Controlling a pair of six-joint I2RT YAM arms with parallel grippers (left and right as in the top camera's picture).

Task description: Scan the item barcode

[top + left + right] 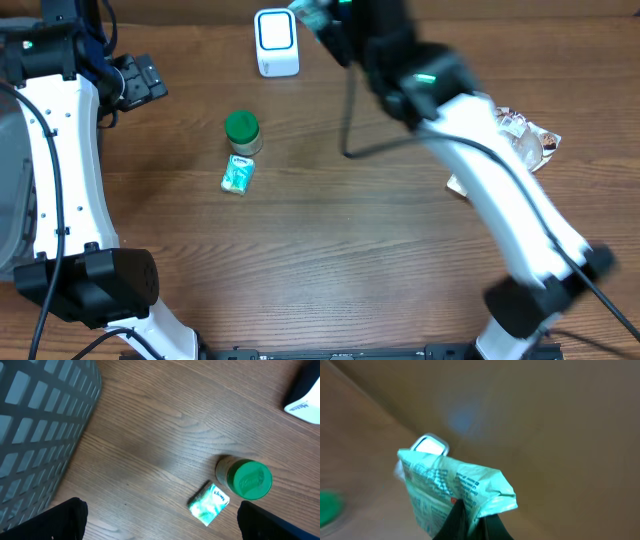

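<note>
My right gripper will move back from the scanner (276,42) and to the right in the overhead view, then lower the packet beside the crumpled wrapped items, where wood lies open.
My right gripper (477,522) is shut on a light green printed packet (451,487), held up in the air close to the white barcode scanner (429,445). From overhead, the packet (308,17) shows at the right gripper's tip (320,25), just right of the scanner (276,42) at the table's far edge. My left gripper (160,527) stands open and empty above the wood, its dark fingertips (67,517) at the frame's bottom corners. In the overhead view it sits at the far left (140,80).
A green-lidded jar (242,131) and a small green tissue pack (237,175) lie left of centre, also seen as jar (245,478) and pack (209,503). A grey slatted basket (40,425) stands at the left. Crumpled wrapped items (525,140) lie at the right.
</note>
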